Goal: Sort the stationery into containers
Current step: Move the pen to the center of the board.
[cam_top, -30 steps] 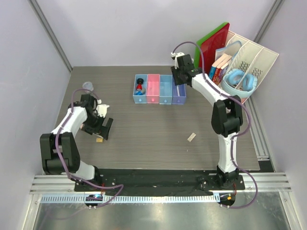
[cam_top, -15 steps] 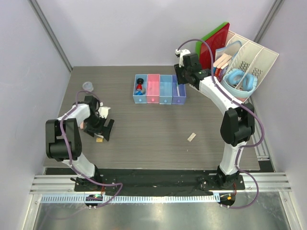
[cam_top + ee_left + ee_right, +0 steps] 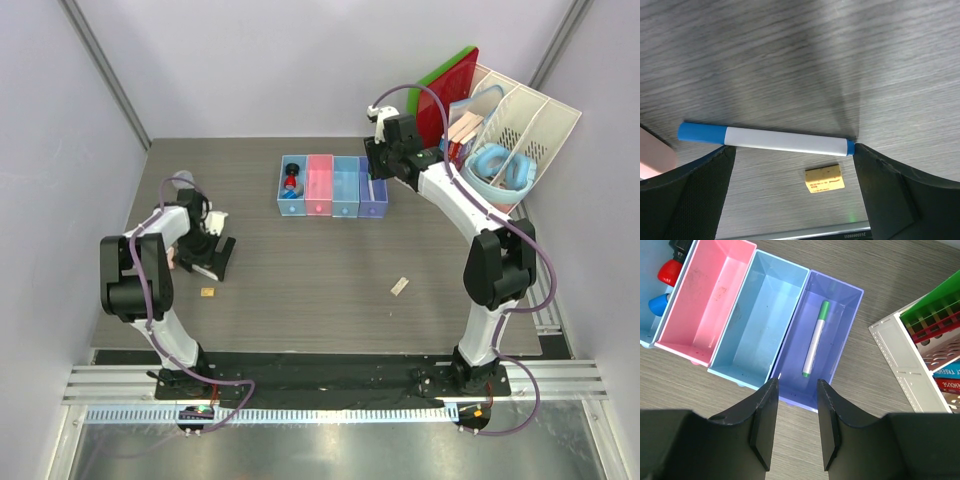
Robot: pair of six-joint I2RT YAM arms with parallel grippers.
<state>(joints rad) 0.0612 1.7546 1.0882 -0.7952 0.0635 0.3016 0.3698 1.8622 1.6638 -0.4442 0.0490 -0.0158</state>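
The left gripper moves low toward the right in the top view next and brings its fingers around the marker's white end, since the marker spans both fingers.
My left gripper (image 3: 212, 256) (image 3: 792, 150) is open, low over the table. A blue-tipped white marker (image 3: 775, 140) lies flat across its fingertips, and the tiny yellow piece (image 3: 824, 179) (image 3: 208, 292) lies just nearer the wrist. My right gripper (image 3: 374, 170) (image 3: 796, 382) is open and empty above the near end of the lavender tray (image 3: 850, 330) (image 3: 373, 205), which holds the white pen with green tip (image 3: 815, 340). The blue tray (image 3: 281, 190) holds a red-black cylinder (image 3: 292, 178) and a blue one (image 3: 659, 304). The pink tray (image 3: 715, 295) and light-blue tray (image 3: 762, 315) show nothing inside. The whitish eraser (image 3: 399, 286) lies on the table centre-right.
A white slotted file rack (image 3: 535, 115) with books (image 3: 460, 138) and light-blue headphones (image 3: 500, 165) stands at the back right, with red and green boards (image 3: 450, 85) beside it. A pinkish object (image 3: 652, 157) sits at the left wrist view's left edge. Walls close in on three sides.
My left gripper has pulled back from the yellow piece, which now lies uncovered in front of it. My right gripper has shifted slightly right near the lavender tray.
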